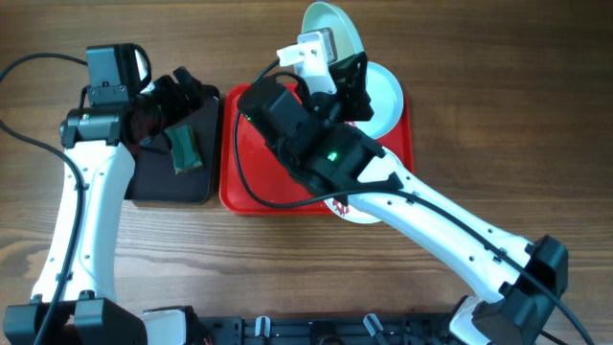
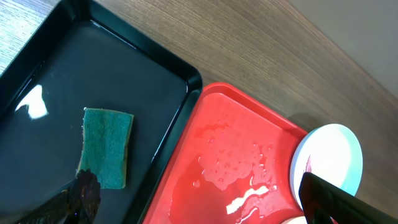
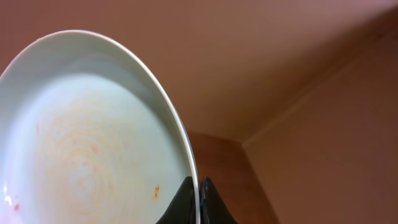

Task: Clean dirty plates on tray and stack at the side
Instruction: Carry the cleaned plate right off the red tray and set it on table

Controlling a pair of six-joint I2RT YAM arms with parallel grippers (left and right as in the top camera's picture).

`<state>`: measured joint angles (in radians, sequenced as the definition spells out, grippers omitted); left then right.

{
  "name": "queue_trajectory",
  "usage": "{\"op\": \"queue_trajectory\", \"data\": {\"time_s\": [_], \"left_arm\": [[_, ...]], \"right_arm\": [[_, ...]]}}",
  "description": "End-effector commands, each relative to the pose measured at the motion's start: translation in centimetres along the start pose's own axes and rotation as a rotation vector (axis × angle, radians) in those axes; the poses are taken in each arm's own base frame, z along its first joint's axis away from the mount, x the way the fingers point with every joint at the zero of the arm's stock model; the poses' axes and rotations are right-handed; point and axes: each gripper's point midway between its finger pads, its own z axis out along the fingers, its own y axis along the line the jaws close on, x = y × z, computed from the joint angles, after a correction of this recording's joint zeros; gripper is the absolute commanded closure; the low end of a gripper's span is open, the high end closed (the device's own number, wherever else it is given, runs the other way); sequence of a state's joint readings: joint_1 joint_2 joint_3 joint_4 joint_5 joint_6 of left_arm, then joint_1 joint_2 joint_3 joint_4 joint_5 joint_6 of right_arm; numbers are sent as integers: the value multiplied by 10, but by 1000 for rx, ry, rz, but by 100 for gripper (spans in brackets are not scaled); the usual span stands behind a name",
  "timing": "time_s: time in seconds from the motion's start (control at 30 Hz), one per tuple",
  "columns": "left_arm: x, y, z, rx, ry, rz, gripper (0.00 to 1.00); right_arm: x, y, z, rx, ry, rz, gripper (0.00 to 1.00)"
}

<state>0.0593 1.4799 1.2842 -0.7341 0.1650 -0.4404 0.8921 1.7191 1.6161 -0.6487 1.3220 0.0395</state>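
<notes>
The robot's right gripper will next swing to the right in the overhead view, level the plate and bring it down beside the red tray, where the tabletop is bare.
My right gripper (image 3: 198, 198) is shut on the rim of a pale mint plate (image 3: 81, 137) with faint orange smears, holding it tilted up on edge. In the overhead view this plate (image 1: 330, 21) is above the far edge of the red tray (image 1: 251, 182), held by the right gripper (image 1: 337, 59). A second pale plate (image 1: 391, 91) lies on the tray's far right; it also shows in the left wrist view (image 2: 333, 152) with a dark red streak. A white plate (image 1: 351, 209) with red marks pokes out under my right arm at the tray's near edge. My left gripper (image 2: 199, 211) is open and empty.
A black tray (image 1: 158, 182) lies left of the red tray and holds a green sponge (image 1: 184, 149), also seen in the left wrist view (image 2: 106, 146). The red tray's floor (image 2: 236, 168) is wet. My left gripper (image 1: 175, 96) hovers over the black tray.
</notes>
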Motion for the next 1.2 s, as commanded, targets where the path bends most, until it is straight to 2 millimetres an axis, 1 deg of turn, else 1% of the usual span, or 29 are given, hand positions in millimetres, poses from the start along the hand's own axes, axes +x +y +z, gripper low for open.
{"op": "queue_trajectory", "data": {"time_s": [0.0, 0.03, 0.07, 0.13, 0.23, 0.33, 0.4, 0.43, 0.47, 0.53, 0.6, 0.67, 0.8, 0.87, 0.9, 0.93, 0.97, 1.0, 1.07, 1.17], "left_arm": [[-3, 1, -5, -3, -12, -17, 0], [-2, 2, -5, -6, -7, -17, 0], [-1, 2, -5, -8, -3, -18, 0], [1, 3, -5, -11, 2, -19, 0], [1, 3, -5, -12, 4, -19, 0], [2, 3, -5, -13, 6, -20, 0], [4, 4, -5, -17, 14, -20, 0], [6, 4, -5, -15, 24, -21, 0], [8, 4, -5, -13, 31, -21, 0], [11, 5, -5, -19, 41, -24, 0], [12, 6, -5, -21, 45, -24, 0], [13, 7, -4, -23, 49, -25, 0], [15, 8, -2, -28, 60, -26, 0], [17, 7, 0, -29, 67, -22, 0], [19, 6, 1, -29, 71, -19, 0], [20, 4, 2, -28, 76, -15, 0], [22, 3, 3, -26, 82, -9, 0], [23, 1, 4, -25, 86, -5, 0], [27, -3, 8, -22, 95, 6, 0], [32, -8, 15, -18, 111, 22, 0]], "right_arm": [[15, 42, -1, -265, 62, 34, 96], [27, 59, -2, -385, 119, 57, 96], [36, 71, -2, -471, 175, 85, 96], [56, 86, 1, -616, 305, 160, 96], [75, 92, 14, -775, 458, 250, 96], [85, 85, 34, -865, 548, 339, 96], [94, 73, 52, -901, 604, 407, 96], [101, 63, 64, -906, 639, 450, 96], [106, 56, 72, -903, 660, 476, 96], [124, 32, 95, -880, 722, 553, 96], [140, 12, 112, -854, 758, 596, 96], [159, -11, 129, -801, 801, 645, 96], [204, -62, 159, -658, 873, 713, 96], [227, -81, 169, -603, 898, 733, 96], [244, -90, 175, -559, 919, 751, 96], [254, -93, 177, -541, 934, 761, 96], [269, -96, 180, -521, 954, 777, 96], [278, -96, 181, -511, 963, 787, 96], [298, -92, 184, -493, 979, 802, 96], [320, -80, 186, -481, 987, 813, 96]]}}
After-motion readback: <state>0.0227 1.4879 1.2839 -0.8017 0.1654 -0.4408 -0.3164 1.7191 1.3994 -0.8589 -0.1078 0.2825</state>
